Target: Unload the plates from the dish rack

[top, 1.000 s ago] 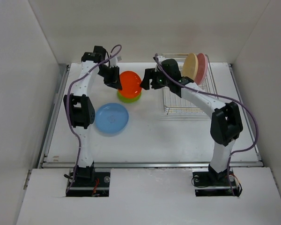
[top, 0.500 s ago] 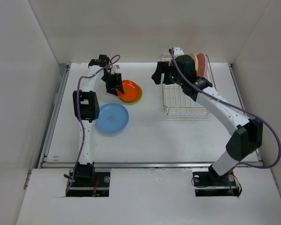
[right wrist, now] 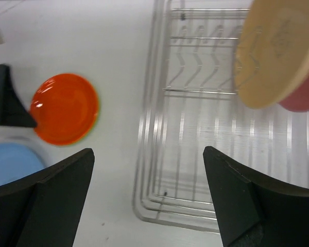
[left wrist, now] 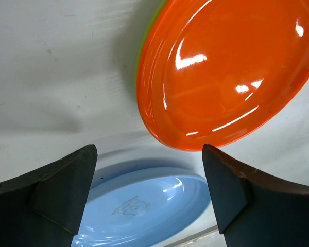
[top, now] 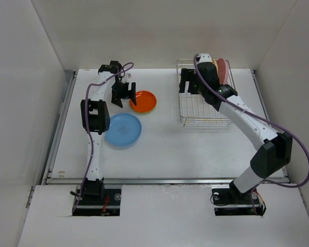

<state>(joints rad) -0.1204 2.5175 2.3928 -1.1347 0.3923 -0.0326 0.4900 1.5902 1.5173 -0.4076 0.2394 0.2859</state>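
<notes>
The right gripper shifts to the right in the top view and down over the tan-orange plate's upper rim (top: pixel 215 63) next, because that plate stands upright in the rack (top: pixel 203 122).
My left gripper (top: pixel 122 92) is open and empty, just left of the orange-red plate (top: pixel 143 101). That plate (left wrist: pixel 232 72) lies flat on the lime green plate (left wrist: pixel 149 36), of which only a thin rim shows. The blue plate (top: pixel 123 129) lies flat on the table nearer the arm bases, and between my left fingertips (left wrist: pixel 56 195) in the wrist view. The dish rack (top: pixel 203 122) holds the tan-orange plate (right wrist: pixel 278 51) and the pink plate (right wrist: pixel 304 98) upright at its far end. My right gripper (top: pixel 189 82) hangs open over the rack's left side, holding nothing.
White walls close in the table on the left, right and back. The near part of the rack (right wrist: pixel 149 123) holds no plates. The left arm's purple cable (top: pixel 92 85) loops above the table's far left corner.
My left gripper moved down toward the table, opened, and let go of the orange-red plate onto the green one. My right arm swung right and back over the rack, its jaws opening wider.
</notes>
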